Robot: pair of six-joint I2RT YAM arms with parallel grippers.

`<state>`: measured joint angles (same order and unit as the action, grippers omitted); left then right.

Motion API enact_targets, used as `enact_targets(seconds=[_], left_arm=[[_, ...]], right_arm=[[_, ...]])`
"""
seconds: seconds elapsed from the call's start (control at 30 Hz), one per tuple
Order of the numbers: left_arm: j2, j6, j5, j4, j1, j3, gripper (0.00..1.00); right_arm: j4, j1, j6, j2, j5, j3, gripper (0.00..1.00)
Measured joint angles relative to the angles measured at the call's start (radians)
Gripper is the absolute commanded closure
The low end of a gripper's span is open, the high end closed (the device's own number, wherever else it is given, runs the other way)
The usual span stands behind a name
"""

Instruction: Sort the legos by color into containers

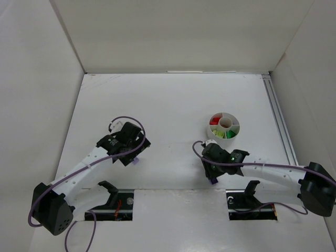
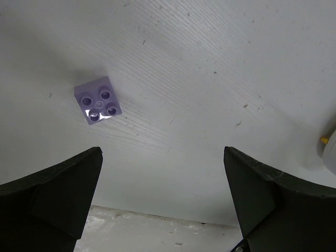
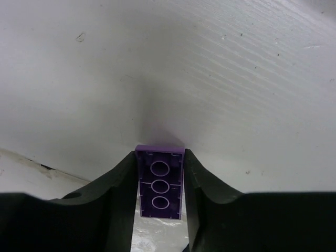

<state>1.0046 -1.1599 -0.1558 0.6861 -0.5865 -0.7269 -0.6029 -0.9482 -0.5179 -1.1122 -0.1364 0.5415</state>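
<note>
The purple brick [image 1: 211,181] in the right gripper should next be lifted outward over the dish's far wedge [image 1: 231,117] between red and green and released there, as the others hold other colors.
A round white dish [image 1: 224,126] with wedge compartments stands right of the middle; red, lime-yellow and green bricks lie in its wedges. My right gripper [image 3: 160,178] is shut on a purple brick [image 3: 160,181], underside toward the camera, just above the table. It shows in the top view [image 1: 212,178] in front of the dish, the brick [image 1: 211,181] under it. My left gripper [image 2: 163,173] is open and empty over the table. A lilac four-stud brick [image 2: 98,100] lies ahead of its left finger; in the top view it lies [image 1: 134,160] under the gripper [image 1: 128,152].
White walls close the table on the left, back and right. A metal rail [image 1: 278,115] runs along the right side. The near table edge [image 2: 157,223] lies in front of the left gripper.
</note>
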Motion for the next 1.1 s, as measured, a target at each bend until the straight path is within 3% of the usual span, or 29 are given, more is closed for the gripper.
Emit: enact_targets(seconds=[0.2, 0.43, 0.6, 0.8, 0.93, 1.1], left_arm=[[0.002, 0.004, -0.011, -0.002, 0.000, 0.000, 0.00], [0.071, 0.027, -0.023, -0.018, 0.000, 0.000, 0.00], [0.127, 0.044, -0.026, -0.024, 0.007, 0.000, 0.00], [0.175, 0.079, -0.029, -0.035, 0.066, -0.001, 0.00], [0.218, 0.106, -0.032, -0.040, 0.100, -0.004, 0.00], [0.241, 0.131, -0.032, -0.049, 0.102, -0.021, 0.00]], right_arm=[[-0.018, -0.003, -0.006, 0.000, -0.031, 0.024, 0.75], [-0.018, 0.040, 0.098, -0.003, -0.219, 0.275, 0.76], [0.084, 0.264, 0.248, -0.013, -0.270, 0.399, 0.77], [0.177, 0.590, 0.392, -0.034, -0.215, 0.436, 0.76], [0.245, 0.703, 0.454, -0.125, -0.169, 0.465, 0.76], [0.298, 0.754, 0.493, -0.251, -0.118, 0.466, 0.75]])
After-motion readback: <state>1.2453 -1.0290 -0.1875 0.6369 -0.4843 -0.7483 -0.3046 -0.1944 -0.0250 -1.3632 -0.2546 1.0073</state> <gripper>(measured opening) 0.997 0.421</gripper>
